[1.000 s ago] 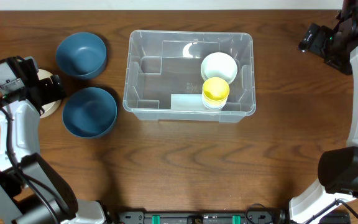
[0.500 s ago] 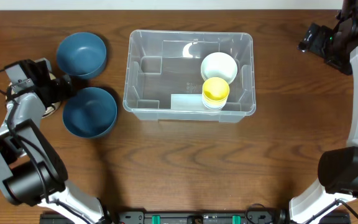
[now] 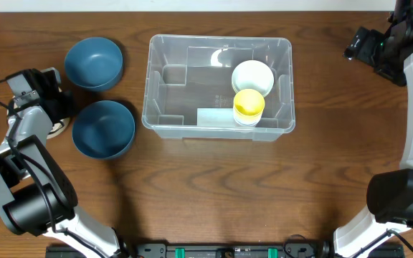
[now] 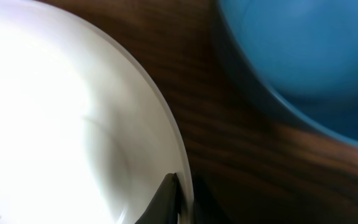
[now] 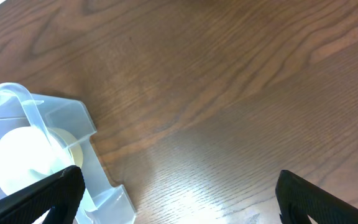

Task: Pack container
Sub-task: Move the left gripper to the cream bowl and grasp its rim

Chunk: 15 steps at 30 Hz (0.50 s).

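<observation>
The container's end by the blue bowls is empty, so my left gripper will next lift, carry the white bowl over that end, lower it inside and let it go.
The container (image 3: 185,86) is a large clear bin at the table's middle; a white bowl (image 3: 253,75) and a yellow bowl (image 3: 249,103) lie at its right end. At the far left my left gripper (image 3: 64,107) is shut on the rim of another white bowl (image 3: 57,127), mostly hidden under the arm. The left wrist view shows that white bowl (image 4: 61,124) pinched at its rim by my left gripper (image 4: 182,190). My right gripper (image 3: 353,46) hangs open and empty beyond the bin's far right corner. In its wrist view the right gripper (image 5: 179,199) is over bare wood beside the container (image 5: 73,124).
Two blue bowls stand left of the bin, one at the back (image 3: 94,63) and one nearer the front (image 3: 103,129), both close to my left gripper. The nearer blue bowl (image 4: 303,56) fills the left wrist view's upper right.
The left arm swung in toward the white bowl, then its jaws closed on the bowl's rim. The right arm and the bin's contents have not moved.
</observation>
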### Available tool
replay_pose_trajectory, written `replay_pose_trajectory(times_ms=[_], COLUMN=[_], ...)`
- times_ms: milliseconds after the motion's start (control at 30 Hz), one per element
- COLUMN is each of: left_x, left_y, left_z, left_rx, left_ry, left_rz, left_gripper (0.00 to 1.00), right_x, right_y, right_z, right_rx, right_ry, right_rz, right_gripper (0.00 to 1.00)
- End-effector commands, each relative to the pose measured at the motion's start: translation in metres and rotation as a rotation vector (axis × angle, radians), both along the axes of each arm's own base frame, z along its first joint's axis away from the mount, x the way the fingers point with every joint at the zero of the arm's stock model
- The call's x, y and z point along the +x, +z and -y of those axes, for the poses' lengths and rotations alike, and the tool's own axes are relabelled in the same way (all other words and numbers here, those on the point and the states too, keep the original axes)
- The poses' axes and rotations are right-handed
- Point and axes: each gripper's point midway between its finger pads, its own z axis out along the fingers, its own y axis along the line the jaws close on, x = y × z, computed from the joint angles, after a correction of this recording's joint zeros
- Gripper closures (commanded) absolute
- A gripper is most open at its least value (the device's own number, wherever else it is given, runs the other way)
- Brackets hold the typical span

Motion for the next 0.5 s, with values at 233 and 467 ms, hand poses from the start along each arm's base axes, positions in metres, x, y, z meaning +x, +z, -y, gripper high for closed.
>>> replay_pose_trajectory(times_ms=[233,467], left_x=[-0.006,-0.026], left_y=[0.077,0.168], left_z=[-0.008,0.003], left_rx=[-0.008,-0.01], left_ry=[0.176,0.241], left_rz=[0.128,0.306], left_gripper=[0.94,0.94], right_x=[-0.001,-0.001], right_y=[0.01,0.01], right_z=[0.002,0.002], right_rx=[-0.012,-0.012], right_ry=[-0.002,-0.002], right_rz=[0.026,0.026], right_gripper=[0.01,0.01])
